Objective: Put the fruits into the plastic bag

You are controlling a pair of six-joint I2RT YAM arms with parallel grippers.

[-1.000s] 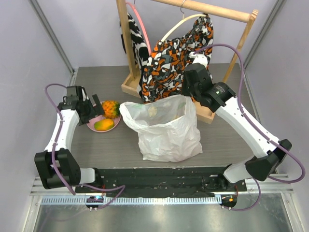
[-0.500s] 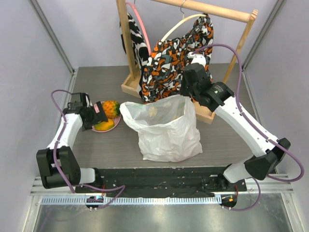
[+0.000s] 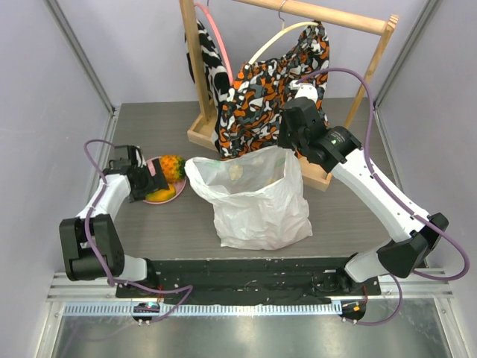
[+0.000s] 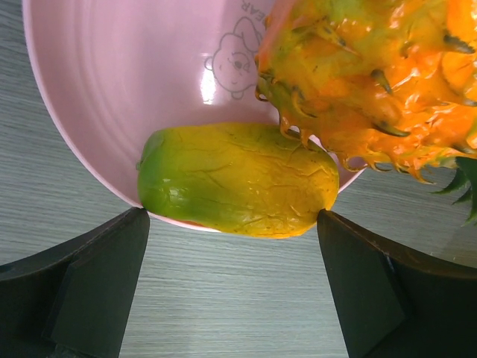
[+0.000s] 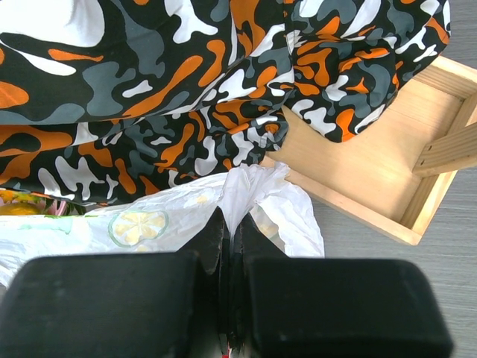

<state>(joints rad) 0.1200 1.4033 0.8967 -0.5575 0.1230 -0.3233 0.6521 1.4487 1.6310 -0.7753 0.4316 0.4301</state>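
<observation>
Next, the left gripper moves down until its open fingers straddle the yellow half beside the pineapple, since the mango (image 3: 161,195) lies just below, between those fingers.
A yellow-green mango (image 4: 238,179) lies on the near rim of a round pink plate (image 4: 134,82), touching the orange pineapple (image 4: 373,74) beside it. My left gripper (image 4: 232,218) is open, one finger level with each end of the mango and just short of it. From above, the mango (image 3: 161,195), the pineapple (image 3: 172,167) and the left gripper (image 3: 145,185) sit at the left of the table. The white plastic bag (image 3: 257,201) stands open in the middle. My right gripper (image 5: 229,222) is shut on the bag's rim (image 5: 250,186) and holds it up.
An orange-black-white patterned cloth (image 3: 276,89) hangs from a wooden rack just behind the bag. The rack's wooden base tray (image 5: 373,164) lies right of the bag's held edge. Grey walls close in the table on both sides.
My left gripper has come down and now faces the mango. The right arm and the bag have not moved.
</observation>
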